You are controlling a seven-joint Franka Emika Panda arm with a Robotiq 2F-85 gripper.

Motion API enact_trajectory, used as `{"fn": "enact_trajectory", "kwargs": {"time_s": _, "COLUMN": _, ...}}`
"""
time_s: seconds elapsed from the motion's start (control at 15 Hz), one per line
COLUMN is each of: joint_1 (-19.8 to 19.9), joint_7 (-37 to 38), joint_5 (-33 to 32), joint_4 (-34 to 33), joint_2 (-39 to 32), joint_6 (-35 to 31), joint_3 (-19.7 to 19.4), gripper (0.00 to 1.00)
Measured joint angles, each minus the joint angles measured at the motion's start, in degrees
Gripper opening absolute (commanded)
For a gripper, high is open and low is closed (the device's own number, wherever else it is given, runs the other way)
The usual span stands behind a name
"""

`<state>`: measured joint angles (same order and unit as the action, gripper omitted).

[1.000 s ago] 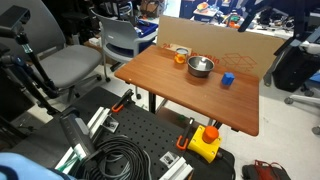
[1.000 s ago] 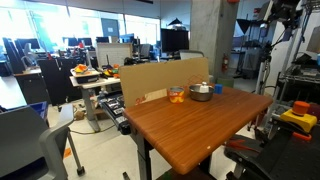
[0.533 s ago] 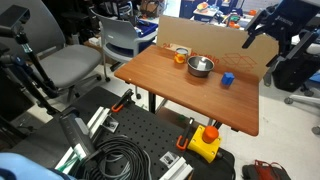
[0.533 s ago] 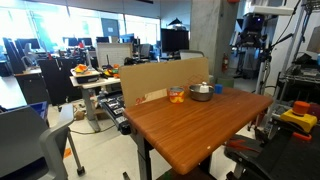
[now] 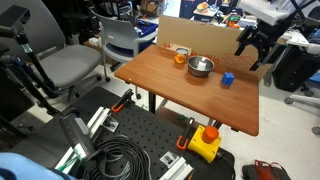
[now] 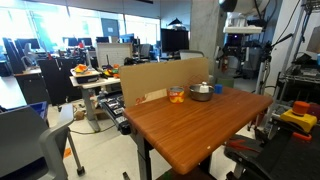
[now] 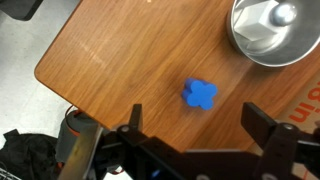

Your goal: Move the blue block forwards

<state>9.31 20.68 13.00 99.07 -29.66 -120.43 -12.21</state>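
The blue block point(image 5: 228, 78) is on the table that my gripper's open fingers still hang high over. My gripper will move down and toward the bowl point(image 5: 201, 67) next, onto the block.
The blue block point(image 5: 228, 78) is small and bright blue, and lies on the wooden table point(image 5: 180, 95) near its far edge, beside the silver bowl point(image 5: 201, 67). In the wrist view the block point(image 7: 199, 95) shows a lobed outline from above, with the bowl point(image 7: 270, 30) at the upper right. My gripper point(image 5: 255, 52) hangs in the air above and beyond the block, open and empty. In the wrist view its two fingers point(image 7: 200, 130) straddle bare table just below the block. A small orange object point(image 5: 180, 58) sits left of the bowl.
A cardboard sheet point(image 5: 215, 40) stands along the table's back edge. The bowl point(image 6: 201, 91) and orange object point(image 6: 176, 95) also show in an exterior view. A yellow box with a red button point(image 5: 205, 143), cables point(image 5: 115, 160) and chairs point(image 5: 70, 65) are around the table.
My arm has come into view from the right and moved left and down until it hangs over the table's far end by the blue block. The block and bowl have not moved.
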Motion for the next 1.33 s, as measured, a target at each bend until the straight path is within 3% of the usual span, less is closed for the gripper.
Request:
{"fn": "enact_trajectory", "kwargs": {"time_s": 0.87, "joint_1": -1.19, "joint_7": 10.92, "joint_5": 0.04, "joint_4": -7.69, "joint_2": -10.89, "joint_6": -0.10, "joint_3": 0.95, "gripper": 1.00}}
{"fn": "enact_trajectory", "kwargs": {"time_s": 1.0, "joint_1": -1.21, "joint_7": 11.76, "joint_5": -0.14, "joint_4": -8.56, "joint_2": -12.26, "joint_6": -0.10, "joint_3": 0.92, "gripper": 0.72}}
{"fn": "enact_trajectory", "kwargs": {"time_s": 1.33, "joint_1": -1.52, "joint_7": 13.51, "joint_5": -0.20, "joint_4": -10.74, "joint_2": -15.12, "joint_6": -0.12, "joint_3": 0.92, "gripper": 0.34}}
